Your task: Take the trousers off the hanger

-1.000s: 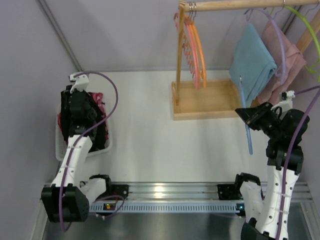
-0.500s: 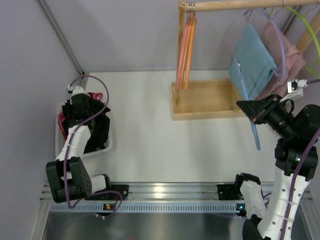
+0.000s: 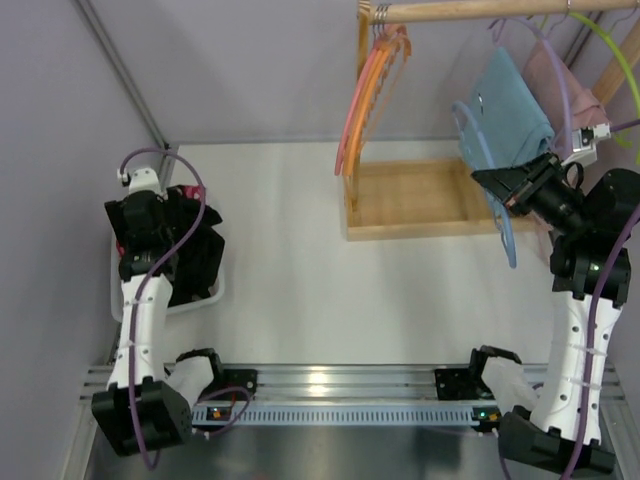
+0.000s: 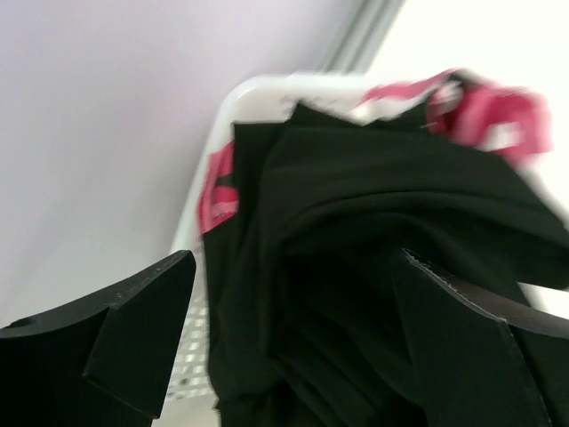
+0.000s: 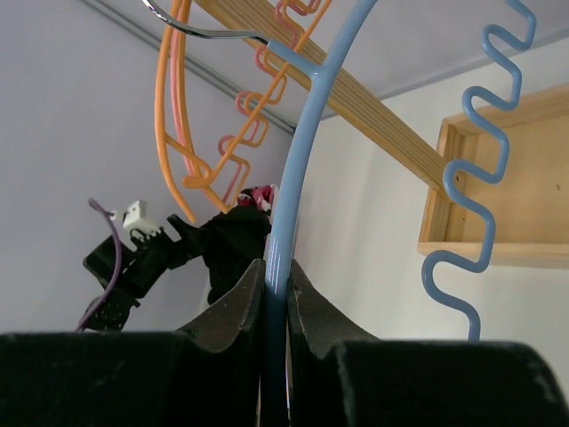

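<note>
The blue hanger will be lifted by my right gripper and will move away from my base, then along the wooden bar (image 5: 373, 116) toward the orange hangers.
The black trousers (image 4: 373, 196) lie crumpled in a white basket (image 4: 258, 89) on top of the pink camouflage trousers (image 4: 489, 111). My left gripper (image 4: 298, 311) hangs open just above the black cloth, holding nothing. In the top view this pile (image 3: 195, 250) sits at the table's left edge. My right gripper (image 5: 276, 276) is shut on the bare blue hanger (image 5: 302, 133). It holds the hanger up near the wooden rail (image 5: 373, 116); the top view shows the blue hanger (image 3: 508, 250) at the right.
The wooden rack has a rail (image 3: 480, 10) and a base tray (image 3: 420, 200). Orange and pink hangers (image 3: 360, 110) swing from the rail. A blue garment (image 3: 505, 110) and a pink one (image 3: 565, 90) hang at the right. A green hanger (image 3: 620, 60) hangs beside them.
My left gripper has opened and let go of the black trousers in the basket. The right arm has lifted the blue hanger toward the rail. The orange and pink hangers have swung left.
</note>
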Controlling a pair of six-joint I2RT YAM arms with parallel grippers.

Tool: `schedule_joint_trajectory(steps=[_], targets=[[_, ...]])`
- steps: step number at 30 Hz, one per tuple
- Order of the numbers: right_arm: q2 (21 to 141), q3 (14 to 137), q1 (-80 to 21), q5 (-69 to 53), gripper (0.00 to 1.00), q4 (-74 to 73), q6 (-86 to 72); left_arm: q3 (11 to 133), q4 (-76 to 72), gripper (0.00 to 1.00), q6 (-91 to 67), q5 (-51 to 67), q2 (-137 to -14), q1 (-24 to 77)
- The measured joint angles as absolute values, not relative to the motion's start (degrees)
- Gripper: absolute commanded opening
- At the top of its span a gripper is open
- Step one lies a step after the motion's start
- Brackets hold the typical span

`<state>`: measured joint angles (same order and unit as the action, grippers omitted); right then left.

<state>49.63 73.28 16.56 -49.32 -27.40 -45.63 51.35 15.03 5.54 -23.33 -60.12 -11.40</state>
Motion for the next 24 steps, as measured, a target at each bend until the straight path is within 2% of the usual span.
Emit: schedule_joint_trajectory(steps=[5, 16, 24], targets=[[52.75, 74.04, 12.53, -46.22, 0.0, -22.52, -49.25, 54.76, 16.84, 0.98, 2.85, -15.27, -52.82, -11.4], [61.47, 86.56, -0.16, -27.94, 0.0, -21.17, -48.99, 60.18, 17.82, 0.98, 0.75, -10.57, -50.48, -11.4], [68.93, 93.62, -6.55, -20.91, 0.0, -19.27, -47.48, 62.19, 18.2, 0.98, -1.74, -6.52, -49.28, -11.4]])
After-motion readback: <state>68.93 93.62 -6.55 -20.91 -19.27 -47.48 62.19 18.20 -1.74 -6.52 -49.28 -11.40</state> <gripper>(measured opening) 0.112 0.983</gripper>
